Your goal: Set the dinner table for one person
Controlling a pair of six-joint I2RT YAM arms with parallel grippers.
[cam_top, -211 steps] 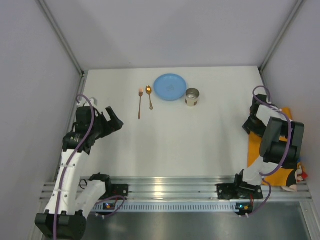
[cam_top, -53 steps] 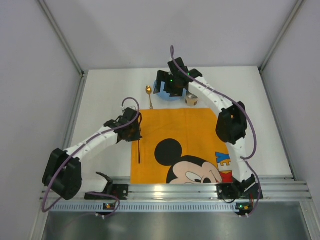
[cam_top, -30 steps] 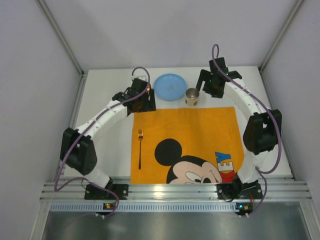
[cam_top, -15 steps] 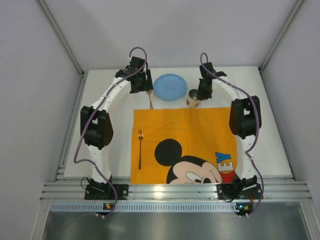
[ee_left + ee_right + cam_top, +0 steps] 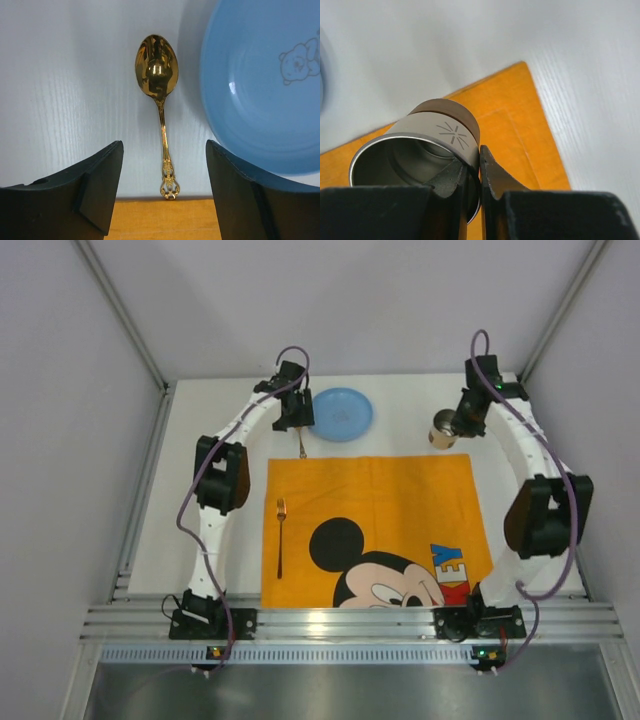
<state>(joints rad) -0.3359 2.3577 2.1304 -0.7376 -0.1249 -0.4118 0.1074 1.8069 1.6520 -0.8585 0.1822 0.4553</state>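
Note:
My left gripper moves down next, onto the handle just behind its bowl (image 5: pixel 299 432) (image 5: pixel 162 115), since the gold spoon's handle lies below my open fingers.
The white dinner table (image 5: pixel 200 480) carries an orange Mickey Mouse placemat (image 5: pixel 370 500) at its near middle. A gold fork (image 5: pixel 280 538) lies along the mat's left side. Beyond the mat's far edge lie a gold spoon (image 5: pixel 301 446) (image 5: pixel 159 95) and a blue plate (image 5: pixel 341 413) (image 5: pixel 265 85). My left gripper (image 5: pixel 295 416) (image 5: pixel 164 155) hangs open over the spoon, whose handle end shows between the fingers. A metal cup (image 5: pixel 441 428) (image 5: pixel 420 145) hangs in the air by the mat's far right corner. My right gripper (image 5: pixel 460 422) (image 5: pixel 472 167) is shut on its rim, one finger inside and one outside.
Grey walls and slanted frame posts (image 5: pixel 125 320) enclose the table on three sides. An aluminium rail (image 5: pixel 340 620) with both arm bases runs along the near edge. Both arms arch over the table's left and right margins.
My right gripper has closed on the cup's rim and moved it right, from beside the plate to the mat's far right corner. The left gripper has moved down and a long way forward and right, over the spoon.

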